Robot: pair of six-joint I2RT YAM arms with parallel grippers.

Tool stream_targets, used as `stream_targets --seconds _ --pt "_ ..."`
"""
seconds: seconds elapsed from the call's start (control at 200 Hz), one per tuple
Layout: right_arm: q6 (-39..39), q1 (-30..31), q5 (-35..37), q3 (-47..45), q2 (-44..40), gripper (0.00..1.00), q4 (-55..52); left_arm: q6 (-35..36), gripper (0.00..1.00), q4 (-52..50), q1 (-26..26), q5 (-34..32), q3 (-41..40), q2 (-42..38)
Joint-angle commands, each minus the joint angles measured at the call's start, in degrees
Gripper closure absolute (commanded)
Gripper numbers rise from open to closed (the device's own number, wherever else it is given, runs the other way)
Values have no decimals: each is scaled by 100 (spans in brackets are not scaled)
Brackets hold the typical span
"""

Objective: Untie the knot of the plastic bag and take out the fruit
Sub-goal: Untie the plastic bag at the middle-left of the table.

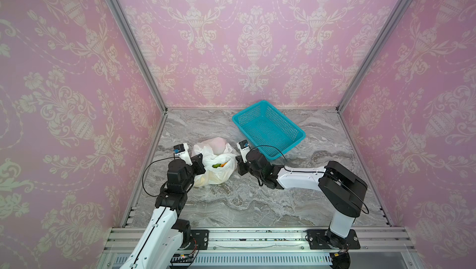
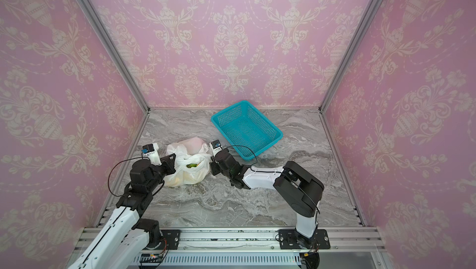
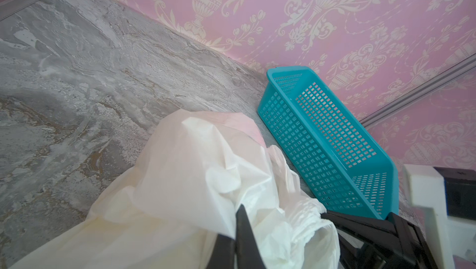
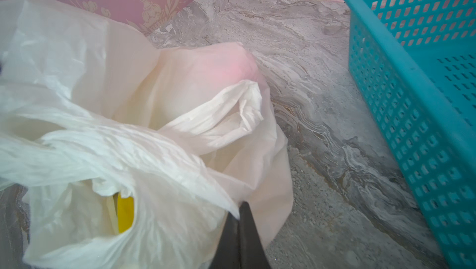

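My right gripper pulls away from my left gripper next, toward the basket's near corner [image 1: 272, 158], and releases the bag's edge, as the bag's opening is narrow over the fruit [image 1: 219, 165].
The plastic bag [image 1: 219, 175] [image 2: 192, 176] lies crumpled on the marble table, left of centre, with its mouth pulled open. Fruit [image 1: 219, 165] [image 2: 192, 165] shows in the mouth, green and orange, and a yellow piece [image 4: 125, 213] shows in the right wrist view. A pink shape [image 4: 231, 66] glows through the far side of the bag. My left gripper [image 1: 201, 163] [image 3: 238, 209] is shut on the left edge of the bag [image 3: 193, 164]. On the right edge of the bag [image 4: 103, 151] my right gripper [image 1: 238, 163] [image 4: 242, 207] is shut too. The knot is out of view.
A teal perforated basket [image 1: 248, 117] [image 2: 226, 117] [image 3: 309, 136] [image 4: 412, 126] stands at the back, right of the bag, with nothing in it. Pink patterned walls with metal posts enclose the table on three sides. Both arms reach in from the front rail.
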Motion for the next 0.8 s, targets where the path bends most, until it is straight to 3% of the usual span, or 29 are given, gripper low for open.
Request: stream_targets --seconds 0.0,0.425,0.796 --pt "243 -128 332 -256 -301 100 276 198 100 -206 -18 -405 196 -101" --pt "591 -279 957 -1291 -834 100 1352 57 100 -630 182 -970 189 -225" --pt "938 -304 1291 -1822 -1042 100 1956 -302 100 -569 742 -614 31 -197"
